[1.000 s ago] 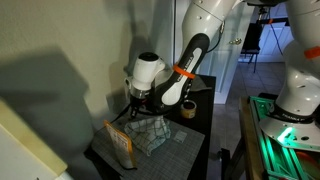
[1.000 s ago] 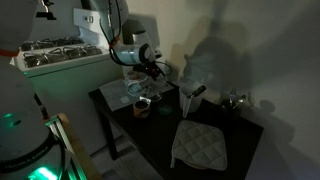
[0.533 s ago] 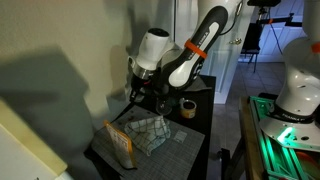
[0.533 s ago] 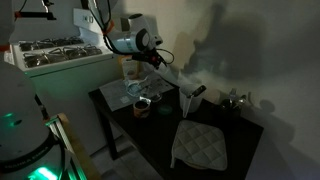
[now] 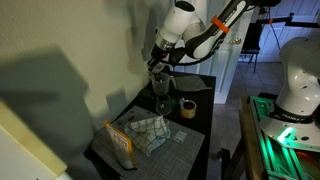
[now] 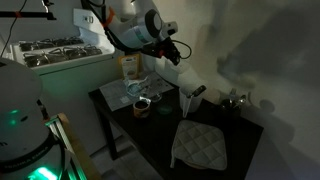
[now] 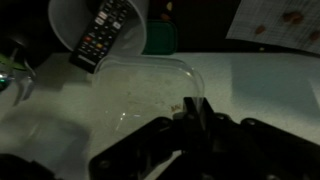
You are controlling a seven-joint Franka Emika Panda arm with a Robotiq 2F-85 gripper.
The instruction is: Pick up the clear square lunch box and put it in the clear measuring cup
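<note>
My gripper holds the box (image 6: pixel 170 72) and next needs to move down and to its left in the wrist view, to the measuring cup's opening (image 6: pixel 188 95), and let go of it there.
My gripper (image 7: pixel 195 108) is shut on the rim of the clear square lunch box (image 7: pixel 130 88) and holds it in the air. In both exterior views the gripper (image 5: pixel 160 63) (image 6: pixel 176 50) hangs high above the dark table, with the box (image 6: pixel 170 72) faint below it. The clear measuring cup (image 7: pixel 135 38) stands just beyond the box with a black remote control (image 7: pixel 100 40) in it. In an exterior view the cup (image 5: pixel 163 100) stands right below the gripper.
A small green lid (image 5: pixel 187 108) (image 6: pixel 143 104) sits beside the cup. A checked cloth (image 5: pixel 148 130) and a packet (image 5: pixel 122 143) lie at one end of the table (image 5: pixel 195 140). The quilted cloth also shows in an exterior view (image 6: pixel 200 145). The wall is close behind.
The gripper has risen from just above the checked cloth and moved along the table to above the measuring cup, carrying the lunch box.
</note>
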